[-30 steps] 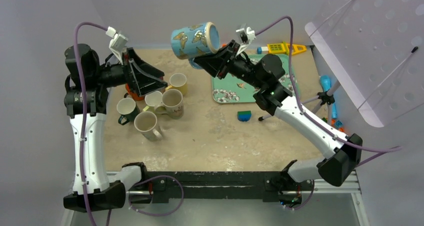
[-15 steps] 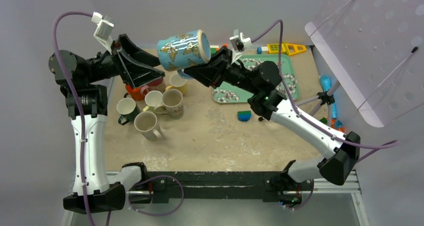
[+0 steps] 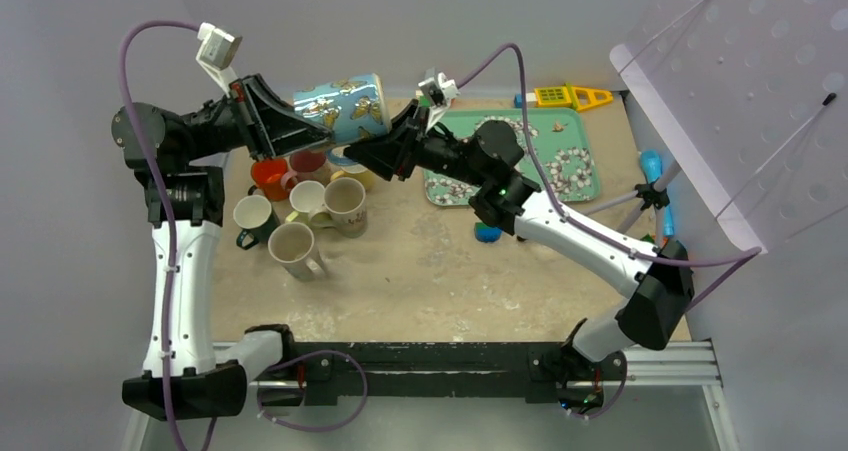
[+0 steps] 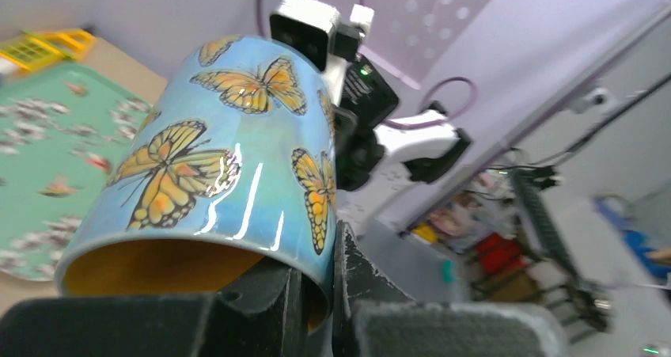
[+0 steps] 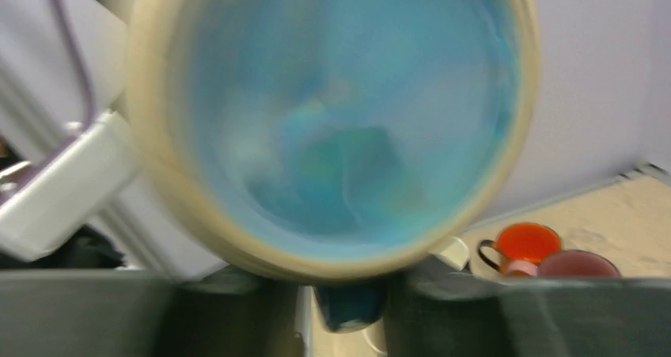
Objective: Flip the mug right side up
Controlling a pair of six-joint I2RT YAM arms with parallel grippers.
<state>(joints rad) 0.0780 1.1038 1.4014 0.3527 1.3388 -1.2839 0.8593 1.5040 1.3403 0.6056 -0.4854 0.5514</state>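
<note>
The mug hangs on its side, so the robot's left gripper next needs to move down and back, tip until its fingers point down, and let go of the mug on bare tabletop (image 3: 366, 264) beside the nearest cream mug.
The mug (image 3: 345, 109) is blue with orange butterflies. It hangs on its side in the air above the back left of the table, mouth to the left and base to the right. My left gripper (image 3: 312, 131) is shut on the rim (image 4: 316, 254), one finger inside the mouth and one outside. My right gripper (image 3: 352, 156) is under the base end. In the right wrist view the mug's base (image 5: 332, 112) fills the blurred frame. That gripper (image 5: 344, 309) is open, its fingers apart on either side of the dark blue handle (image 5: 348, 301).
Several mugs stand on the sandy table below the held one: an orange mug (image 3: 270, 177), cream mugs (image 3: 345, 202) (image 3: 294, 247) and a dark mug (image 3: 251, 215). A green floral tray (image 3: 560, 161) lies back right, a small blue block (image 3: 487, 233) near it, and a perforated panel (image 3: 740, 91) at the far right.
The mug has travelled left and lower. My left gripper rose to it and shut on its rim. My right gripper, which was shut on the handle, has opened.
</note>
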